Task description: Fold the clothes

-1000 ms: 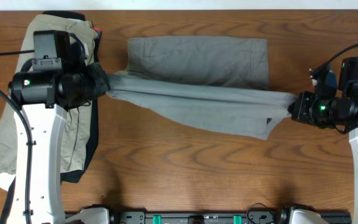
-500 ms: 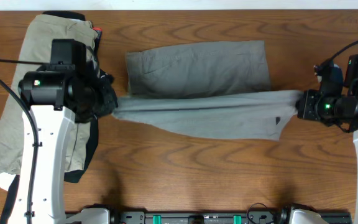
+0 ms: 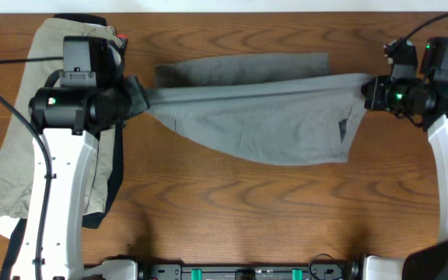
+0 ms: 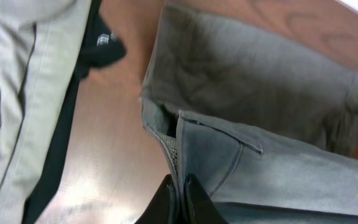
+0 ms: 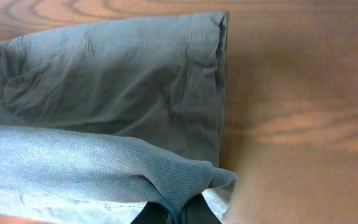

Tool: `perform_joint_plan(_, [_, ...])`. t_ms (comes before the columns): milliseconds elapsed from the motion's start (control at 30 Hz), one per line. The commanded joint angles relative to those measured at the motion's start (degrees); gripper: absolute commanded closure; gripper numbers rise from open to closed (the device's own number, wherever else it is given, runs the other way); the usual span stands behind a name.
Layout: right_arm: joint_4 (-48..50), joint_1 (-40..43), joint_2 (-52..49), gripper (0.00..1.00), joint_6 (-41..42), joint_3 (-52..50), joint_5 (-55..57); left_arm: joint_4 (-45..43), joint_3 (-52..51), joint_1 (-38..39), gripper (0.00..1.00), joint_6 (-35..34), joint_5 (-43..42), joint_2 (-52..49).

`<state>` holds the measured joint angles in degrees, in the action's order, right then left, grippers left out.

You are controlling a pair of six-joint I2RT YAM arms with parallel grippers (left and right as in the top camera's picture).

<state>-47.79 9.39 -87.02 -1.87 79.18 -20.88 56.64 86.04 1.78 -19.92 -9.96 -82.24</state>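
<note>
My left gripper should next carry the pinched edge outward, lower it and let it go. The lower layer's uncovered far corner [image 3: 163,72] [image 4: 174,15] is outward of the gripper and below it.
The mid-grey shorts [image 3: 271,117] hang stretched between my two grippers above the middle of the table, with a lower layer lying flat behind them [image 3: 232,66]. My left gripper [image 3: 134,97] is shut on the left corner of the shorts [image 4: 229,155]; its fingertips [image 4: 180,198] pinch the edge. My right gripper [image 3: 368,92] is shut on the right corner of the shorts [image 5: 104,93]; its fingertips [image 5: 180,214] pinch a bunched fold.
A khaki-beige garment [image 3: 22,140] lies on a black garment [image 3: 111,187] at the table's left, under my left arm. Both also show in the left wrist view: the beige one [image 4: 23,81] and the black one [image 4: 101,46]. Bare wood table [image 3: 247,210] lies in front.
Both grippers have moved toward the back of the table, carrying the held edge of the shorts over the flat layer. The hanging cloth now covers most of it.
</note>
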Motion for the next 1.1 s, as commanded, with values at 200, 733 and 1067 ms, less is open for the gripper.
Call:
perform_joint_plan(200, [10.4, -0.3, -3.1, 0.99, -0.6, 1.4, 6.7, -6.8, -0.4, -1.3, 0.94, -0.3, 10.7, -9.8])
perform_joint_plan(733, [25.8, -5.2, -16.2, 0.99, -0.5, 1.4, 7.8, -25.6, -0.4, -1.3, 0.94, -0.3, 11.1, -18.6])
perform_joint_plan(1067, [37.7, -7.0, -23.2, 0.97, -0.3, 1.4, 7.9, -35.4, -0.4, -1.3, 0.54, -0.3, 11.1, -21.9])
